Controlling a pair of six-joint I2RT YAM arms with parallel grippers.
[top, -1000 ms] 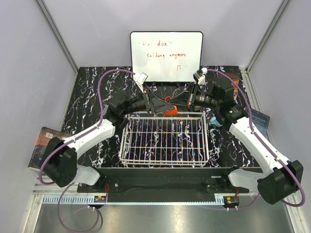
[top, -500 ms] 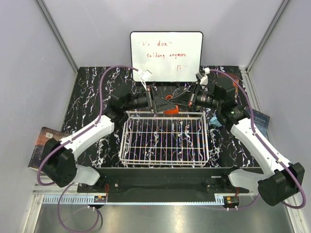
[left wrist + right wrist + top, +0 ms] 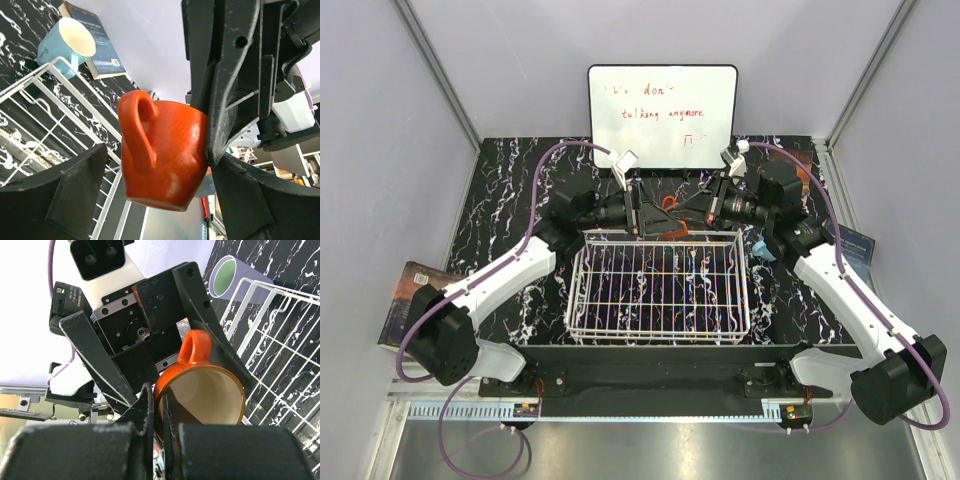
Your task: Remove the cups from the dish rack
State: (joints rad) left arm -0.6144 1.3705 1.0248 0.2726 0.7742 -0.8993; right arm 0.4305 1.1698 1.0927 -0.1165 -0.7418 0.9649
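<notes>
I should next tilt the fingers of my right gripper downward, lower the cup to the tabletop between whiteboard and rack and let go of it there. The spot is below and clear of the wires.
The small red-orange cup (image 3: 668, 205) hangs in the air above the far edge of the white wire dish rack (image 3: 660, 335). My right gripper (image 3: 157, 395) is shut on the cup's rim (image 3: 210, 385), one finger inside and one outside. My left gripper (image 3: 160, 155) is open, its fingers on either side of the cup (image 3: 165, 150), with a gap on the handle side. The light blue handled mug (image 3: 764, 247) stands outside the rack's right end (image 3: 65, 45). A lavender tumbler (image 3: 235, 277) stands upright outside the rack's corner. The sage-green and grey-brown cups are out of view.
The whiteboard (image 3: 662, 115) with red writing stands just behind the two grippers. A book (image 3: 855, 250) lies at the right table edge beyond the mug, another book (image 3: 405, 290) off the left edge. Both arms meet over the rack's far rim.
The red-orange cup has stayed in about the same place above the rack's far edge. Both grippers stayed close to it and to each other.
</notes>
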